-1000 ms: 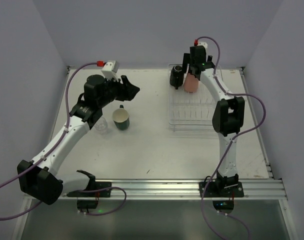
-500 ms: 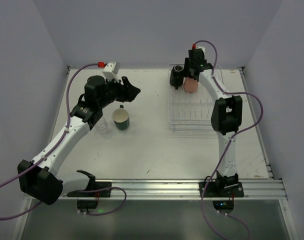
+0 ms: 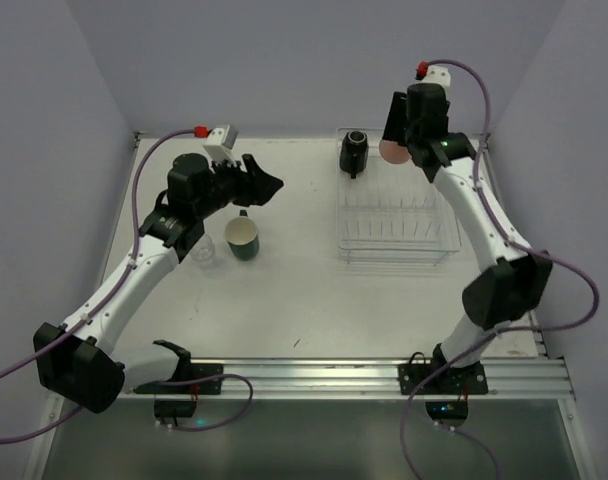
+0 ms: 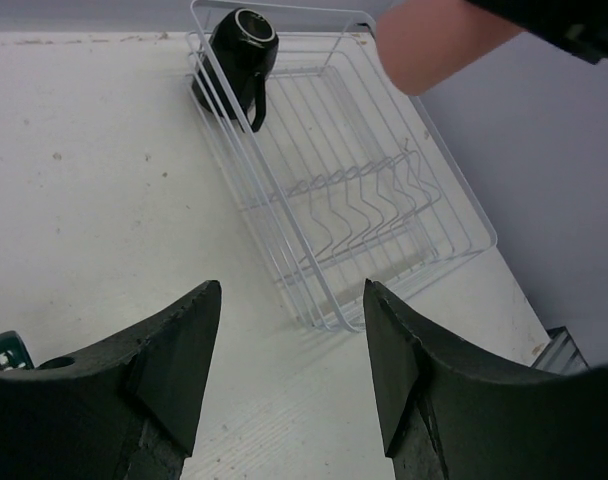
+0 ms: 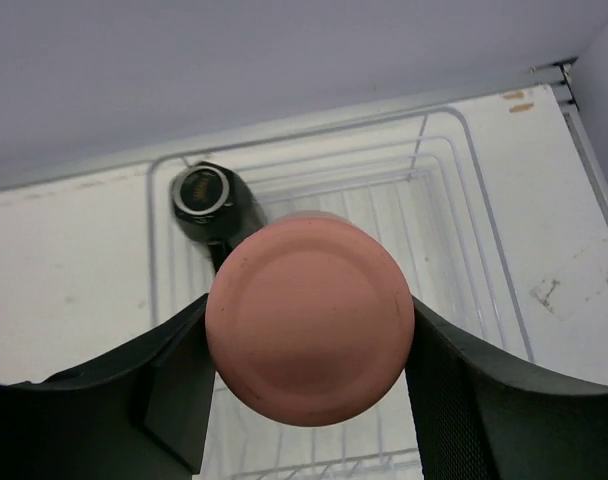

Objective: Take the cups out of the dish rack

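Observation:
The salmon-pink tumbler's base end is held by the right gripper's fingers, so I will next tilt my left gripper up and reach toward the rack [image 3: 342, 246] side onto the tumbler's loose end.
My right gripper [image 5: 309, 335] is shut on the salmon-pink tumbler [image 5: 309, 300], one finger on each side of it. It holds the tumbler [image 3: 391, 151] in the air above the far end of the transparent dish rack [image 3: 342, 246]. A black cup [image 3: 353, 152] lies tilted in the rack's far left corner. On the table to the left stand a dark teal cup [image 3: 243, 238] and a small clear cup [image 3: 206, 250]. My left gripper [image 3: 268, 183] hovers just above the teal cup, open and empty, facing the rack [image 4: 314, 310].
The rack's thin wire dividers [image 4: 359, 205] stand in its middle with nothing on them. Grey walls close in the table at the back and both sides. A metal rail [image 3: 314, 375] with the arm bases runs along the near edge.
The right gripper closed on the pink tumbler and lifted it up out of the rack, the arm swinging up and to the right. The left arm has barely moved.

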`<state>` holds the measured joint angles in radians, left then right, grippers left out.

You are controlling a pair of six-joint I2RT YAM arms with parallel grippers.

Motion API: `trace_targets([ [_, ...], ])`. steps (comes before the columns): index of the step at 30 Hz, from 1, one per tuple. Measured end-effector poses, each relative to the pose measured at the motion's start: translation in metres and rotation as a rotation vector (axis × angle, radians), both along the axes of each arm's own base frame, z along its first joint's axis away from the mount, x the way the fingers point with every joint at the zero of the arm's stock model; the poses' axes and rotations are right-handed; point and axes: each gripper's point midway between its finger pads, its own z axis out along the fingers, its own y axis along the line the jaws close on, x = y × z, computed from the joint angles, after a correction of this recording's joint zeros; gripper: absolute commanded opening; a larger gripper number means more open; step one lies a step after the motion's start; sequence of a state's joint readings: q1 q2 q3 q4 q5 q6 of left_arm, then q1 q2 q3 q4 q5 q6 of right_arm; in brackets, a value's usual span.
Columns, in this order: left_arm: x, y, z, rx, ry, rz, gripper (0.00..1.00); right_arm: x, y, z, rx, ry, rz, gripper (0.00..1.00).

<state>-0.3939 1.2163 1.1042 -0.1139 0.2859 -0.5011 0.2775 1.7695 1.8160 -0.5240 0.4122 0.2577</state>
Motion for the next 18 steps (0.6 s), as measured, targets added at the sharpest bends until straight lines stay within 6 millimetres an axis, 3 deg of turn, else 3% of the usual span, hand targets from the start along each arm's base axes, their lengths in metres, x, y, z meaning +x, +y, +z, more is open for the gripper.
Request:
trace_targets([
  [3,-0.006,-0.006,-0.001,-0.041,0.017,-0.029,0.64,-0.053,0.013,0.062,0.122,-0.142,0.061,0.00],
  [6,-0.014,-0.018,0.002,-0.123,0.018,-0.098,0.65,-0.110,0.027,0.089,0.290,-0.239,0.170,0.00],
  [10,-0.032,-0.038,0.008,-0.275,0.029,-0.228,0.65,-0.162,0.048,0.081,0.494,-0.245,0.299,0.00],
  [18,-0.070,-0.054,0.022,-0.511,0.055,-0.429,0.69,-0.193,0.101,0.015,0.794,-0.054,0.479,0.00],
])
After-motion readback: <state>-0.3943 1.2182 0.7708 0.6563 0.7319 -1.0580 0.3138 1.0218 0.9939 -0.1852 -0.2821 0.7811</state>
